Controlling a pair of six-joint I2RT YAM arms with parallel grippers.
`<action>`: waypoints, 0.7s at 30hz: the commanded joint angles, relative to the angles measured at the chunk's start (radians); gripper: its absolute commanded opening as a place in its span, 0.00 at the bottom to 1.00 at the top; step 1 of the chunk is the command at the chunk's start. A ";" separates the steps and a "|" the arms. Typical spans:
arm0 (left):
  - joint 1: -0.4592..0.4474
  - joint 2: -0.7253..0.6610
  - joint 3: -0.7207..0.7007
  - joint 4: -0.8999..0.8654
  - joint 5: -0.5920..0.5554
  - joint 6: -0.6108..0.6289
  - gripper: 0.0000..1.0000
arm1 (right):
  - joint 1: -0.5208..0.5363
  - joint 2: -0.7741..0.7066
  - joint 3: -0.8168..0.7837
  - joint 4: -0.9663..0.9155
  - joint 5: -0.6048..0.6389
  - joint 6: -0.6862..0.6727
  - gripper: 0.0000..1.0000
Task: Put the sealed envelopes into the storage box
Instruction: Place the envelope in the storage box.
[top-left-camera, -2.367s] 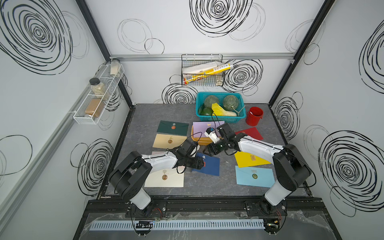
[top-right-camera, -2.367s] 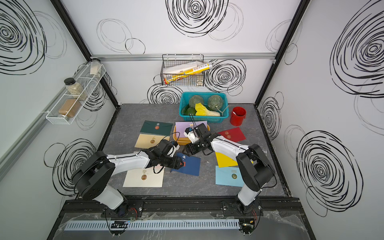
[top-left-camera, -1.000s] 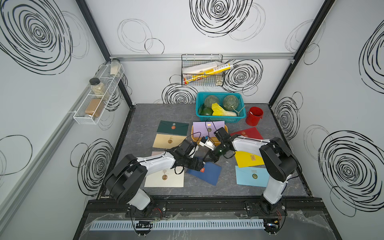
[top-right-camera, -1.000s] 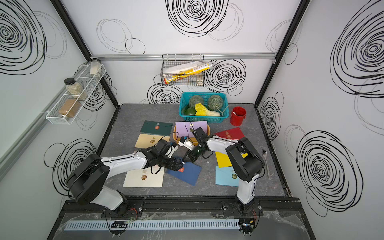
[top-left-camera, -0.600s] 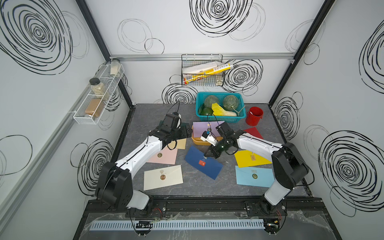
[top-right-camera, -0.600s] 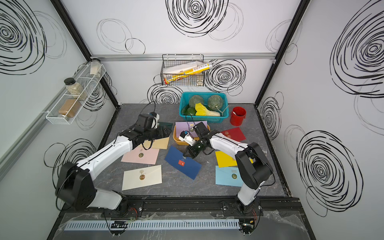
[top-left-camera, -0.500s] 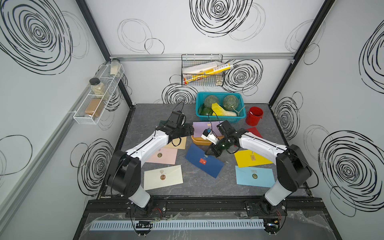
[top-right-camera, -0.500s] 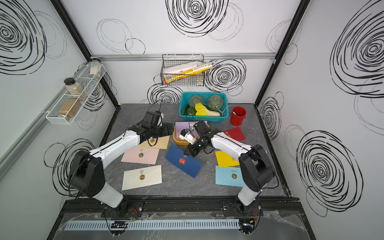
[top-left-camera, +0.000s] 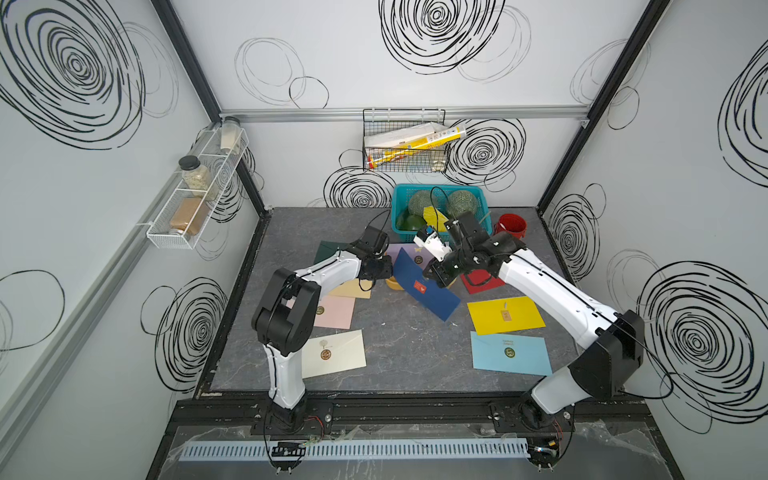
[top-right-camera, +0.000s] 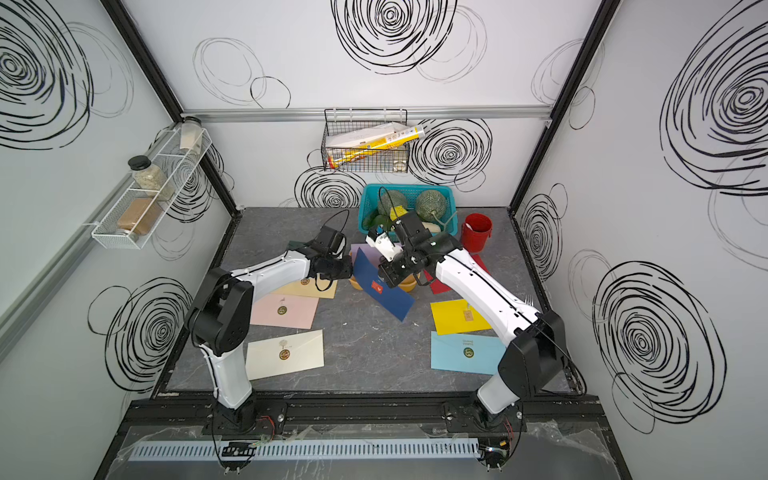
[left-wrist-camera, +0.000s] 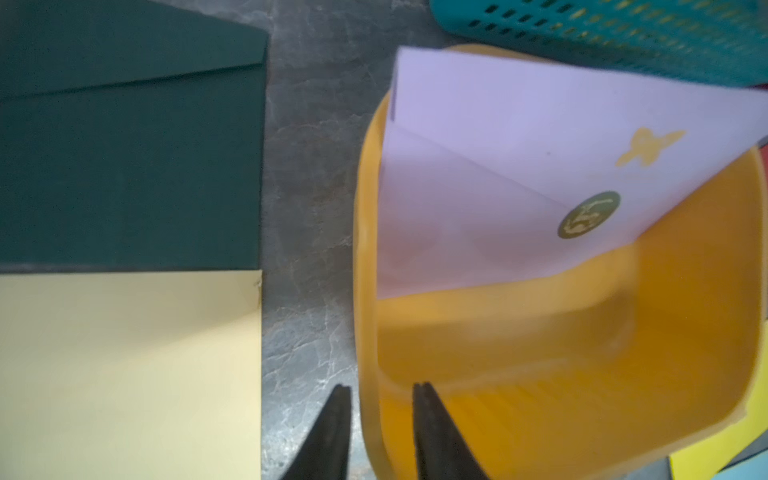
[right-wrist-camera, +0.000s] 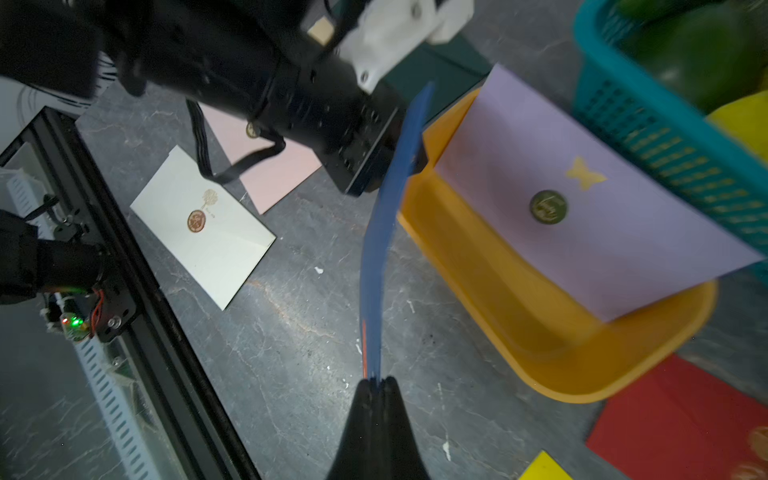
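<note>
The navy envelope (right-wrist-camera: 380, 249) still hangs outside the storage box's near side, so next my right gripper needs to move over the box's open middle, lower it and release it there.
The mustard storage box (left-wrist-camera: 582, 374) stands mid-table, mostly hidden in both top views; a lilac envelope (left-wrist-camera: 519, 145) leans in it. My left gripper (left-wrist-camera: 382, 388) stands open astride the box's left wall, one finger outside, one inside. My right gripper (right-wrist-camera: 376, 380) is shut on the navy envelope (right-wrist-camera: 380, 249), holding it on edge, tilted, just in front of the box (top-left-camera: 390, 283). Flat on the table lie dark green (top-left-camera: 328, 251), tan (top-left-camera: 353, 289), pink (top-left-camera: 336, 311), cream (top-left-camera: 334, 353), red (top-left-camera: 482, 280), yellow (top-left-camera: 505, 316) and light blue (top-left-camera: 511, 351) envelopes.
A teal basket (top-left-camera: 436, 188) of melons stands right behind the box, with a red cup (top-left-camera: 512, 226) to its right. A wire rack (top-left-camera: 405, 153) hangs on the back wall. Both arms meet over the table's middle.
My left arm left the navy envelope, swung back to the box's left side and set its open jaws astride the wall. My right gripper raised the navy envelope toward the box.
</note>
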 joint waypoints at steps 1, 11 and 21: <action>-0.011 0.018 0.012 0.000 0.010 0.015 0.20 | -0.041 0.019 0.121 -0.084 0.109 -0.031 0.00; -0.024 -0.095 -0.118 -0.020 0.008 0.056 0.07 | -0.089 0.152 0.181 -0.141 0.113 -0.256 0.00; -0.037 -0.183 -0.220 -0.024 0.023 0.107 0.07 | -0.057 0.225 0.165 -0.078 -0.024 -0.357 0.00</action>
